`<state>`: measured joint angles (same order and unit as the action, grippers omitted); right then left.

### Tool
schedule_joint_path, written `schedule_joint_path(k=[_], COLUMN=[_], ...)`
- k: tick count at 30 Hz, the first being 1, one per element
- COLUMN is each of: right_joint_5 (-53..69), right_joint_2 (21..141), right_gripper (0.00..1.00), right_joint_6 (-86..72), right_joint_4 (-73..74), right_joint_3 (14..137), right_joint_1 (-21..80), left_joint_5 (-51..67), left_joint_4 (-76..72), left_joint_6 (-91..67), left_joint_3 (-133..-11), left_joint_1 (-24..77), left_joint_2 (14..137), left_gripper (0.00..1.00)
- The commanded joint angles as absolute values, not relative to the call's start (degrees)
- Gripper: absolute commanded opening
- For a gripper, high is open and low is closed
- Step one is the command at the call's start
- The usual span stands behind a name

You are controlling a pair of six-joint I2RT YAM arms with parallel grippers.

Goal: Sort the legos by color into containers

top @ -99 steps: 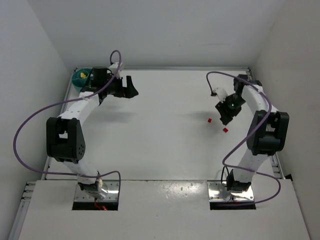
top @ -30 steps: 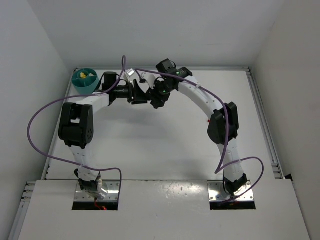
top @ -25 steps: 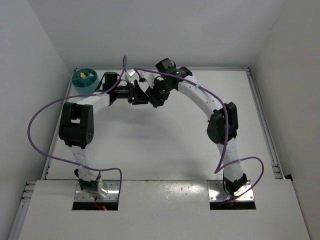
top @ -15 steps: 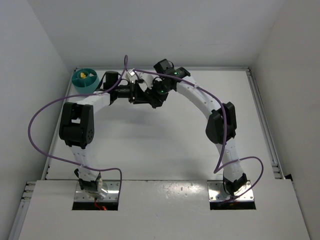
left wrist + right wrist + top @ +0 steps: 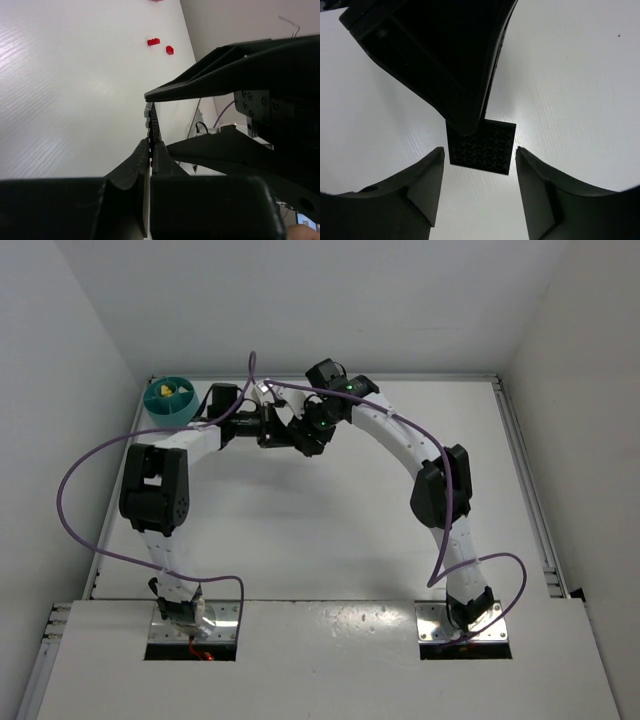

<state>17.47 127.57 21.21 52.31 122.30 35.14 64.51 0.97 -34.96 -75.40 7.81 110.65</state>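
Observation:
My left gripper holds the black plate and next needs to move it left in the top view to the bowl's near section [image 5: 160, 409] and release it clear of the yellow piece.
A thin black studded lego plate [image 5: 487, 145] hangs in the air over the back of the table, pinched edge-on [image 5: 152, 117] by my left gripper [image 5: 150, 145], which is shut on it. My right gripper [image 5: 479, 151] stands open, one finger on each side of the plate and neither touching it. From above, the two grippers meet tip to tip, left gripper [image 5: 285, 433] and right gripper [image 5: 306, 439]. The teal bowl [image 5: 168, 400] sits at the back left corner with a yellow piece [image 5: 166, 391] inside. Two small red legos [image 5: 154, 41] [image 5: 170, 49] lie on the white table far to the right.
Both arms arch over the back half of the table, and purple cables loop from them. White walls close in the table at the back and sides. The right gripper's black fingers [image 5: 240, 60] fill the right side of the left wrist view.
The left jaws have closed on the black plate and the right jaws have opened off it. Both arms have hardly shifted from where they met.

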Motion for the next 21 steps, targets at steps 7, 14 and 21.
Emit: schedule_joint_path(k=[7,14,21], right_joint_5=[16.09,14.25,11.25], right_joint_2=[119.55,114.35,116.72], right_gripper=[1.0,1.0,1.0], right_joint_6=[20.57,18.98,17.14], right_joint_4=[50.27,49.05,48.34], right_joint_3=[118.4,108.65,107.49], right_joint_1=[33.67,30.86,27.6], left_joint_5=[60.39,54.59,42.02], left_joint_4=[5.87,22.66,29.88], left_joint_6=[-29.36,-17.85,-13.89], left_joint_3=[-76.03,-83.57,-90.52], left_joint_1=[0.8,-8.95,-22.48], left_joint_2=[105.56,101.0,97.91], left_gripper=[0.0,0.0,0.0])
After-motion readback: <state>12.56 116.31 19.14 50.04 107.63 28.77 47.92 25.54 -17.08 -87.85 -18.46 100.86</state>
